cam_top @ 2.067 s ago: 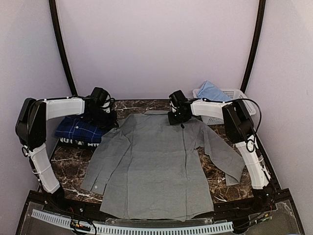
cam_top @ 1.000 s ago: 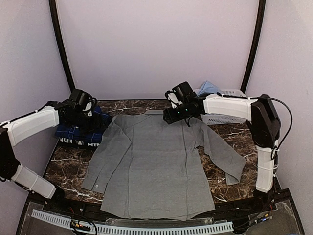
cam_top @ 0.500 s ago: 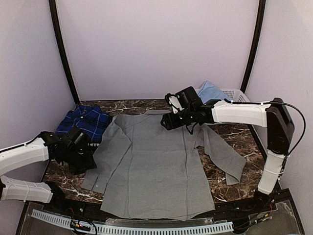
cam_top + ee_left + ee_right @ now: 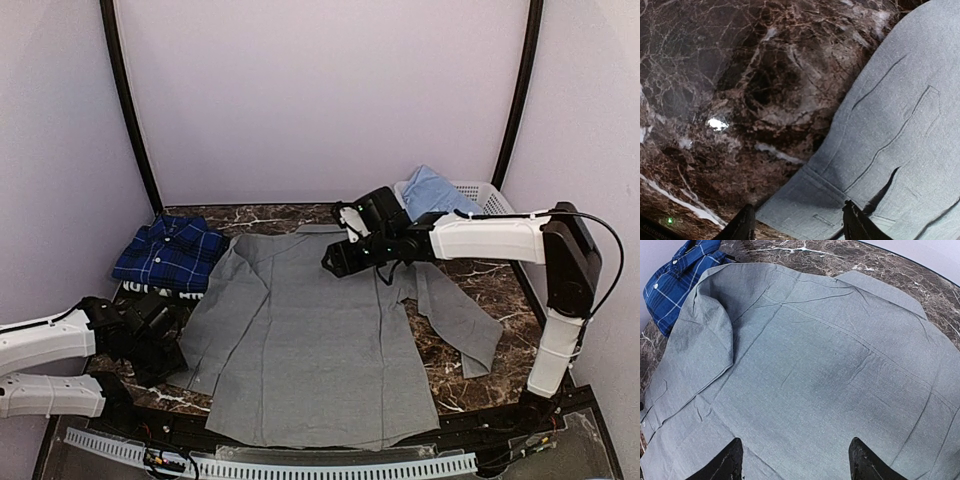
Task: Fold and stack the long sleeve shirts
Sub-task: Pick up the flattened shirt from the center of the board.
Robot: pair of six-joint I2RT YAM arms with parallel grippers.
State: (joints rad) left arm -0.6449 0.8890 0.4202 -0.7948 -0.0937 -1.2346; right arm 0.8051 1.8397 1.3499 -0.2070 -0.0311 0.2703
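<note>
I should keep my left gripper low next and move it slightly outward and toward the shirt's body, then close it across the cuff (image 4: 805, 210).
The plain grey shirt (image 4: 310, 330) lies spread flat across the table, collar at the back and sleeves out to the sides. Its left sleeve cuff (image 4: 805, 210) sits just ahead of my left gripper (image 4: 800, 227), which is open and low at the front left (image 4: 165, 345), holding nothing. My right gripper (image 4: 335, 262) hovers open over the shirt's upper back (image 4: 815, 365), empty between its fingertips (image 4: 725, 462). The navy plaid shirt (image 4: 165, 255) lies folded at the back left. The light blue shirt (image 4: 430, 188) rests in the basket.
A white lattice basket (image 4: 485, 190) stands at the back right corner. Dark marble tabletop (image 4: 715, 75) shows left of the cuff. The grey shirt's right sleeve (image 4: 460, 320) trails toward the right arm's base.
My left arm has swung from the plaid shirt at the back left down to the front left beside the grey sleeve cuff. The right gripper has drifted left over the shirt's upper back.
</note>
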